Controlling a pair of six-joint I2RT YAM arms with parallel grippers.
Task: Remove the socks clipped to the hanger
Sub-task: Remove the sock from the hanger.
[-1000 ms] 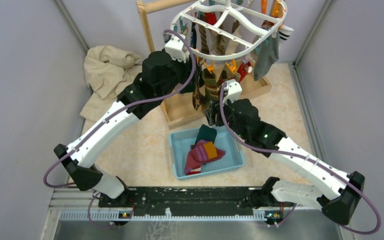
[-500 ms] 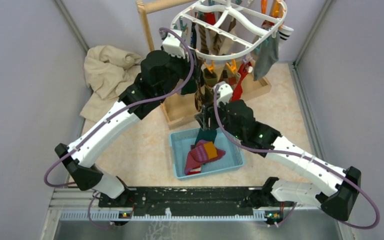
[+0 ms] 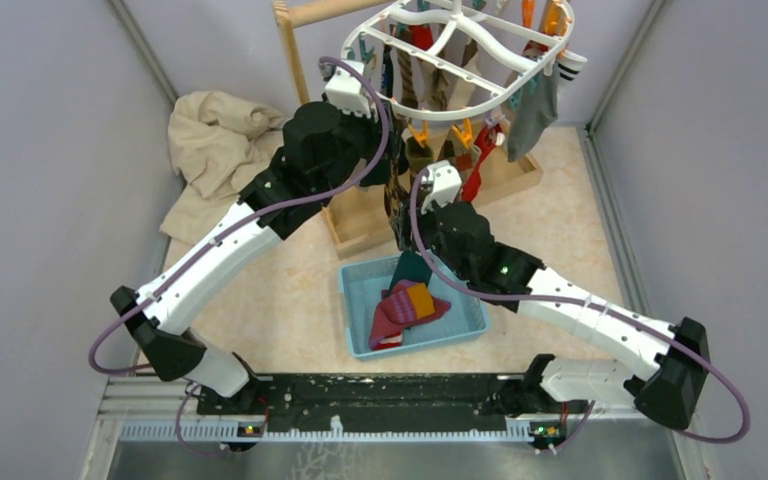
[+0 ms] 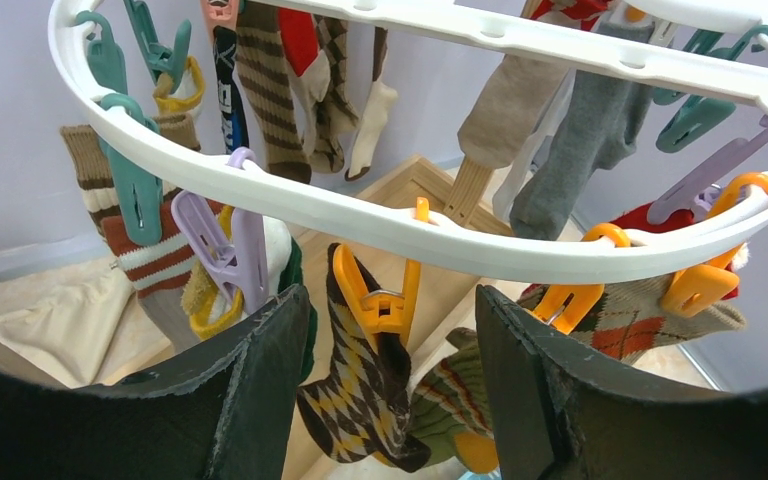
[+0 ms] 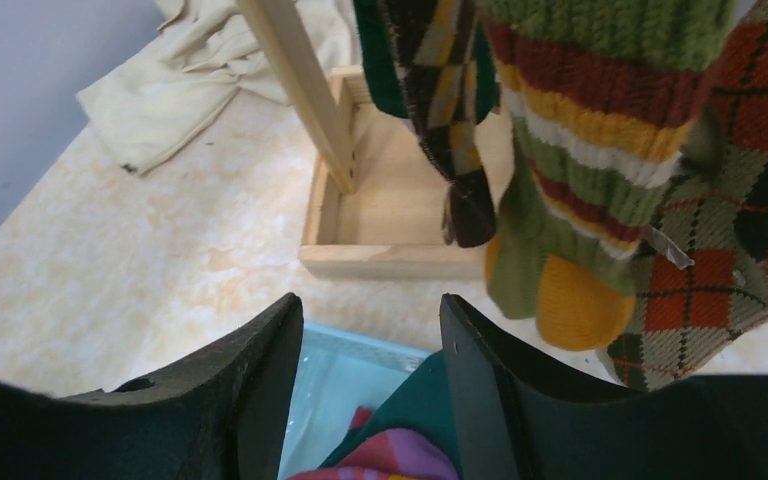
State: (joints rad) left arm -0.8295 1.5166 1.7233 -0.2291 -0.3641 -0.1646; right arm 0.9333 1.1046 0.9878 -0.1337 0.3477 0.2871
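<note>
I will move the open fingers of my right gripper outward around the brown argyle sock's lower end (image 3: pixel 392 203) (image 5: pixel 467 190) and close on the fabric, because that end hangs free outward of the gripper.
The white oval hanger (image 3: pixel 457 112) hangs from a wooden stand, with several socks clipped under it. In the left wrist view my left gripper (image 4: pixel 390 303) is open just below the hanger's rim (image 4: pixel 410 238). An orange clip (image 4: pixel 378 300) holding a brown and yellow argyle sock (image 4: pixel 365 395) lies in line with the gap between the fingers. My right gripper (image 5: pixel 370 308) is open and empty. It hovers low over the blue bin (image 5: pixel 335 375), beside a hanging green striped sock (image 5: pixel 580 170) and a red argyle sock (image 5: pixel 740 250).
The blue bin (image 3: pixel 353 300) in front of the stand holds several loose socks (image 3: pixel 410 305). The wooden stand's post (image 3: pixel 292 50) and tray base (image 3: pixel 360 228) are under the hanger. A beige cloth (image 3: pixel 210 140) lies at the back left. Grey walls close in on both sides.
My right arm has swung left and its wrist now sits nearer the stand, over the bin's far edge. The left arm has barely moved, and its jaws have narrowed slightly.
</note>
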